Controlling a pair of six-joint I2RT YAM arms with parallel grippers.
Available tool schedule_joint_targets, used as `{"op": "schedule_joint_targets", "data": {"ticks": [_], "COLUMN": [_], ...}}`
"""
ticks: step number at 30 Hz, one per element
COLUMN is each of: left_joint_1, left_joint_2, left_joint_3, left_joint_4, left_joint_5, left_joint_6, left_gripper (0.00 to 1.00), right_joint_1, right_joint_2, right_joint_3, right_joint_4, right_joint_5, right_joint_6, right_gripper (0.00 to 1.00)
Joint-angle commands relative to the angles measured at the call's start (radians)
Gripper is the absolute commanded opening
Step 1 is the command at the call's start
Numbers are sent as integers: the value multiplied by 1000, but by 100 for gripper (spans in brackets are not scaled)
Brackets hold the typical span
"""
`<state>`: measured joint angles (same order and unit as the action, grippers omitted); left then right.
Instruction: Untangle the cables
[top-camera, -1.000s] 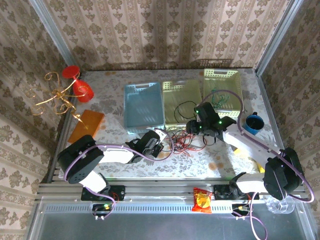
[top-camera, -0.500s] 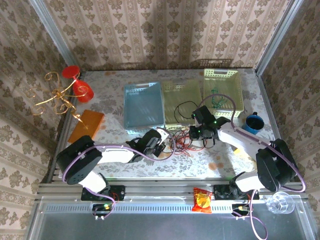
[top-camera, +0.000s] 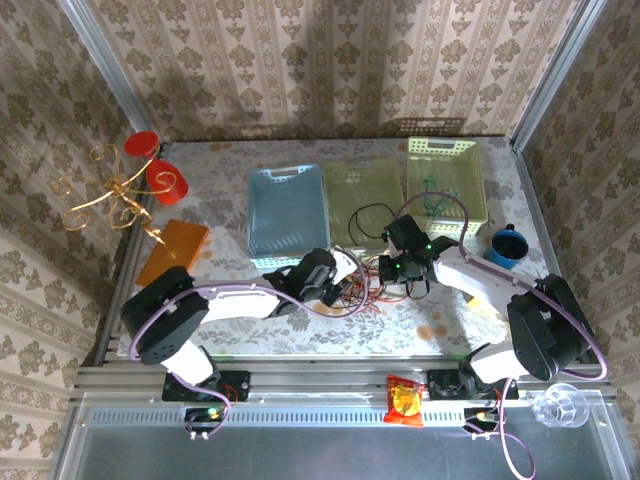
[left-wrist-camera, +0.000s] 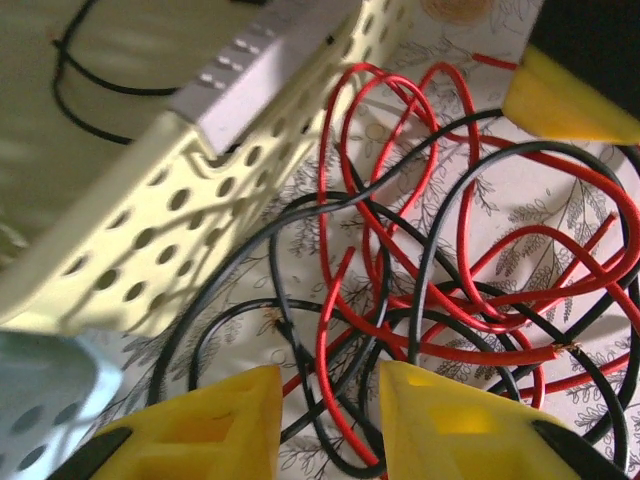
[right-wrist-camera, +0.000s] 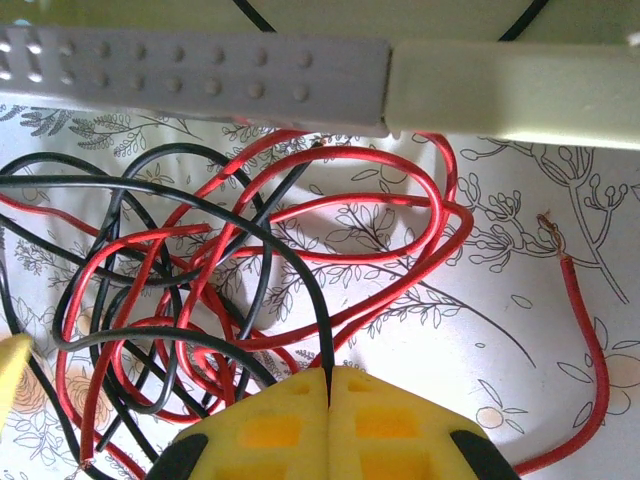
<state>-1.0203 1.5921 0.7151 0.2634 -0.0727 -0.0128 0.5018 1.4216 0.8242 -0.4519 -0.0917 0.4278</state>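
Note:
The middle basket (top-camera: 364, 208) (right-wrist-camera: 385, 18) already holds a black wire, so my right gripper needs to lift off the tangle and then move outward over that basket to let go of the cable.
The cables (top-camera: 365, 287) lie as a tangle of thin red and black wires on the table just in front of the baskets. My left gripper (top-camera: 341, 280) sits at the tangle's left edge. In the left wrist view it (left-wrist-camera: 330, 378) is open, with a red cable (left-wrist-camera: 325, 360) and black cables (left-wrist-camera: 285, 345) running between its yellow fingers. My right gripper (top-camera: 396, 270) is at the tangle's right side. In the right wrist view it (right-wrist-camera: 328, 373) is shut on a black cable (right-wrist-camera: 297, 262) that arcs left over the red loops (right-wrist-camera: 400, 190).
Three baskets stand behind the tangle: blue (top-camera: 287, 212), yellow-green (top-camera: 345, 180) holding a black wire, and yellow (top-camera: 452, 147) holding a green wire. The middle basket's wall (left-wrist-camera: 150, 230) is close to the left gripper. A blue mug (top-camera: 507, 247) stands at the right, an orange block (top-camera: 172, 250) at the left.
My left gripper has moved right, up to the tangle. The right gripper has shifted slightly nearer, staying at the tangle's right side.

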Motion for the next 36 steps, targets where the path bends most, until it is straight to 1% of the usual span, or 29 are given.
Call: {"op": "schedule_joint_targets", "data": {"ticks": [1, 4, 11, 14, 21, 26, 32, 34, 36], "left_joint_1": [-17, -18, -18, -10, -5, -3, 0, -1, -1], "left_joint_2": [54, 97, 178, 205, 200, 174, 156, 151, 147], "left_joint_3": [33, 48, 49, 28, -21, -58, -89, -98, -105], "left_joint_4": [0, 16, 48, 71, 76, 82, 88, 95, 103], "left_joint_5": [42, 37, 18, 4, -5, -17, -36, -38, -38], "left_joint_6": [43, 42, 34, 22, -8, -29, -53, -56, -60], "left_gripper": [33, 33, 33, 32, 32, 32, 32, 32, 33], "right_joint_1": [-1, -2, -35, -44, -55, -62, -66, -68, -74], "right_joint_2": [-85, -176, -390, -471, -632, -695, -721, -726, -709], "right_joint_3": [-15, -35, -31, -11, 67, 142, 257, 276, 302], "right_joint_4": [5, 36, 37, 18, -36, -18, 34, 82, 110], "right_joint_5": [-31, -41, 57, 155, 475, 596, 734, 733, 675], "right_joint_6": [-16, -12, 51, 72, 100, 30, -68, -97, -116], "right_gripper": [3, 2, 0, 0, 0, 0, 0, 0, 0]}}
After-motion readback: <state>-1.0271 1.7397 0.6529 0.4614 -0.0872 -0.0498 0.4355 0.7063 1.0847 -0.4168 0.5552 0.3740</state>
